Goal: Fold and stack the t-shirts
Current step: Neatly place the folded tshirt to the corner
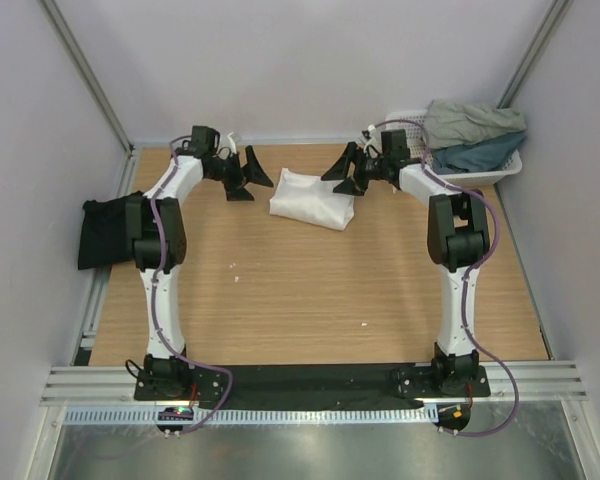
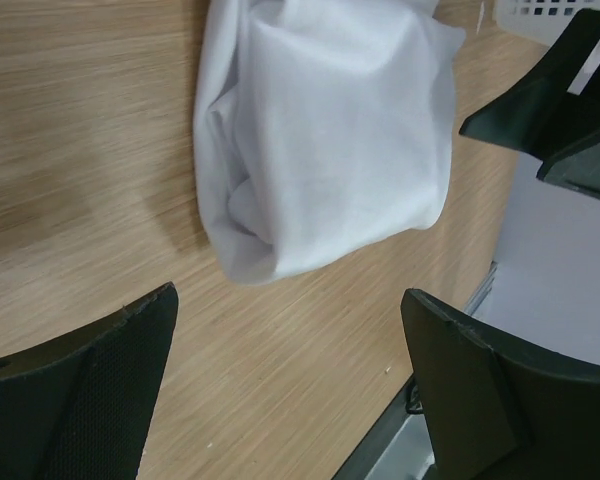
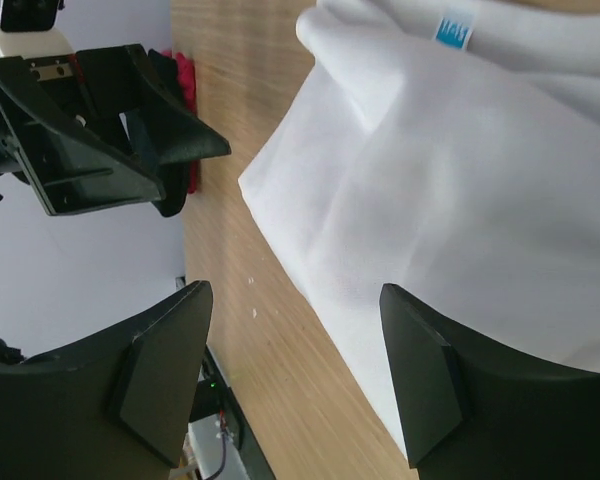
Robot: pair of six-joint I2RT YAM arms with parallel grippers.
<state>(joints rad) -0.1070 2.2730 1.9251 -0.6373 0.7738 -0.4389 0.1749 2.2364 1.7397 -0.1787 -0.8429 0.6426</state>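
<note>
My left gripper should move down and to the right in the top view next, onto the white t-shirt's closest corner. Its open fingers still stop short.
A folded white t-shirt (image 1: 312, 200) lies on the wooden table near its far edge, between my two grippers. The left gripper (image 1: 250, 185) stands open just left of it, holding nothing; in the left wrist view the white t-shirt (image 2: 330, 140) lies beyond the open left gripper (image 2: 290, 300). My right gripper (image 1: 340, 180) is open at the shirt's right end. Seen from the right wrist, the right gripper (image 3: 295, 290) hangs over the edge of the white t-shirt (image 3: 460, 190), whose blue neck label (image 3: 454, 32) shows. A black t-shirt (image 1: 105, 232) lies at the table's left edge.
A white lattice basket (image 1: 510, 168) at the back right holds a grey-green t-shirt (image 1: 475, 122) on top of a teal one (image 1: 480, 155). Grey walls close in the table on three sides. The arm bases sit on a black strip (image 1: 310, 380) at the near edge.
</note>
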